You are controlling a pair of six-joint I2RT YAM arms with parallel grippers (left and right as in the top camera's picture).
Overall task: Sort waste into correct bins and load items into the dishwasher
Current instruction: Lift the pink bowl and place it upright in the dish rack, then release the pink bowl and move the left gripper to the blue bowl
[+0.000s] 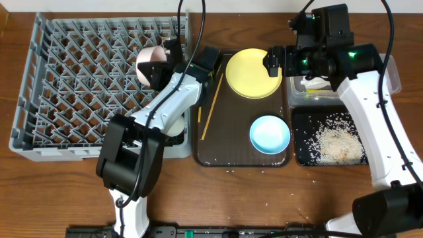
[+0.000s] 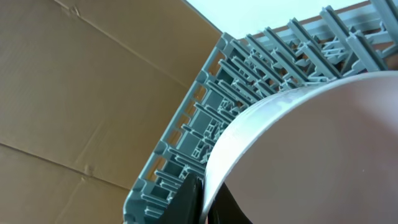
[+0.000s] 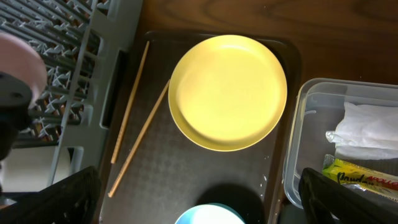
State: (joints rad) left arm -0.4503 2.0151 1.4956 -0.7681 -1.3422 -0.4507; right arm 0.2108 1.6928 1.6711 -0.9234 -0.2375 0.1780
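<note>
Next, my left gripper should move down to set the pink bowl [image 1: 148, 63] among the grey rack's wires and release the bowl's rim, because the bowl hangs on edge above them.
My left gripper [image 1: 162, 64] is shut on the rim of the pink bowl [image 1: 148, 63], holding it on edge over the right side of the grey dish rack [image 1: 79, 79]. In the left wrist view the bowl [image 2: 311, 155] fills the lower right of the frame, with the gripper [image 2: 202, 199] pinching its rim. My right gripper [image 1: 274, 63] is open and empty above the yellow plate [image 1: 253, 73]. In the right wrist view the gripper [image 3: 199, 190] hangs over the plate [image 3: 227, 90], two chopsticks [image 3: 129, 102] and the light blue bowl [image 3: 211, 216].
The brown tray [image 1: 231, 142] carries the plate, the light blue bowl [image 1: 269, 133] and the chopsticks [image 1: 210, 106]. The clear tub [image 1: 390, 82] holds the napkin [image 3: 367, 130] and the wrapper [image 3: 360, 174]. The black tray [image 1: 304, 149] holds rice [image 1: 337, 139]. A small white cup [image 1: 177, 125] sits in the rack under my left arm.
</note>
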